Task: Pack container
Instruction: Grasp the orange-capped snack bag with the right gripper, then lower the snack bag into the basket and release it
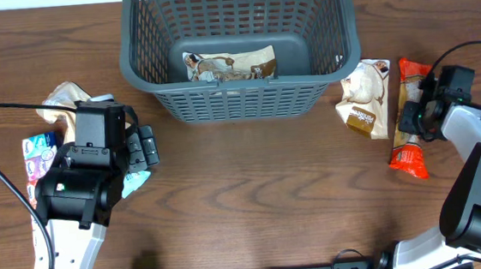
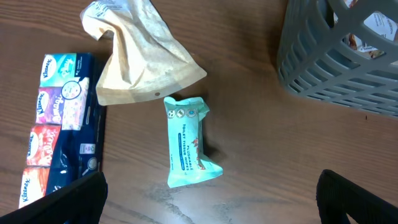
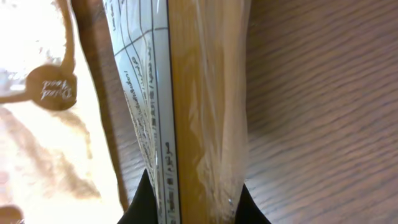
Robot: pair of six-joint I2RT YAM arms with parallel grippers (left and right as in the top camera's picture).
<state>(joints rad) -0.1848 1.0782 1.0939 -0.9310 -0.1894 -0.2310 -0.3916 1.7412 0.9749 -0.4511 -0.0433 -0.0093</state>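
I need to raise my right gripper outward over the container next, turn the orange pack along its long side and lower it inside, where only two snack packs lie.
The dark grey slotted container [image 1: 241,91] stands at the back centre and holds two snack packs [image 1: 231,65]; its wall shows in the left wrist view [image 2: 336,62]. My left gripper [image 1: 143,148] is open and empty [image 2: 211,199], high above the table over a teal wipes pack [image 2: 188,142]. My right gripper [image 1: 413,121] is closed on the sides of a long red-orange snack pack [image 1: 413,157], holding it just off the table; the pack fills the space between the fingertips [image 3: 193,199] in the right wrist view [image 3: 199,93].
A tan paper bag [image 2: 140,56] and a blue tissue multipack [image 2: 62,130] lie left of the teal pack. A white and brown snack pack [image 1: 367,99] lies between the container and the orange pack, also in the right wrist view [image 3: 37,93].
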